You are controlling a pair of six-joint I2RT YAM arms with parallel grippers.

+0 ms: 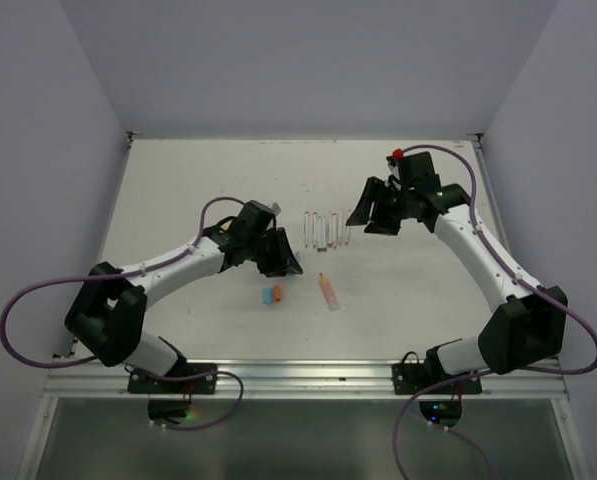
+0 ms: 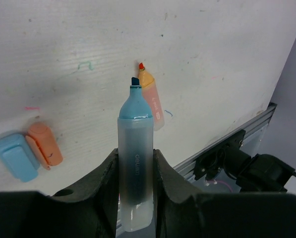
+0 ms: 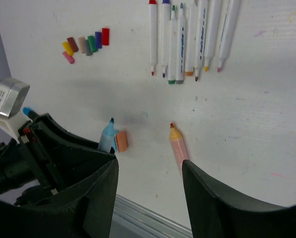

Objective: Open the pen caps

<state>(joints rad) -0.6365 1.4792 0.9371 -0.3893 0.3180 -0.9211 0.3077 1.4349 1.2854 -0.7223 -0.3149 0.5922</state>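
Observation:
Next, my left gripper comes down toward the right in the top view and releases the uncapped blue highlighter on the tabletop beside the orange highlighter.
My left gripper (image 1: pixel 283 262) (image 2: pixel 135 153) is shut on a blue highlighter (image 2: pixel 135 148) that has no cap on, its tip pointing away over the table. Its blue cap (image 2: pixel 16 156) (image 1: pixel 266 297) and an orange cap (image 2: pixel 44 143) (image 1: pixel 277 293) lie side by side on the table. An uncapped orange highlighter (image 2: pixel 152 101) (image 1: pixel 327 290) (image 3: pixel 178 146) lies nearby. A cluster of several small pen caps (image 3: pixel 86 44) in assorted colours lies farther off. My right gripper (image 1: pixel 373 215) (image 3: pixel 150 166) is open and empty above the table.
A row of several thin white pens (image 1: pixel 328 228) (image 3: pixel 187 34) lies mid-table between the arms. The table's metal front rail (image 2: pixel 212 148) runs along the near edge. Purple cables loop beside both arm bases.

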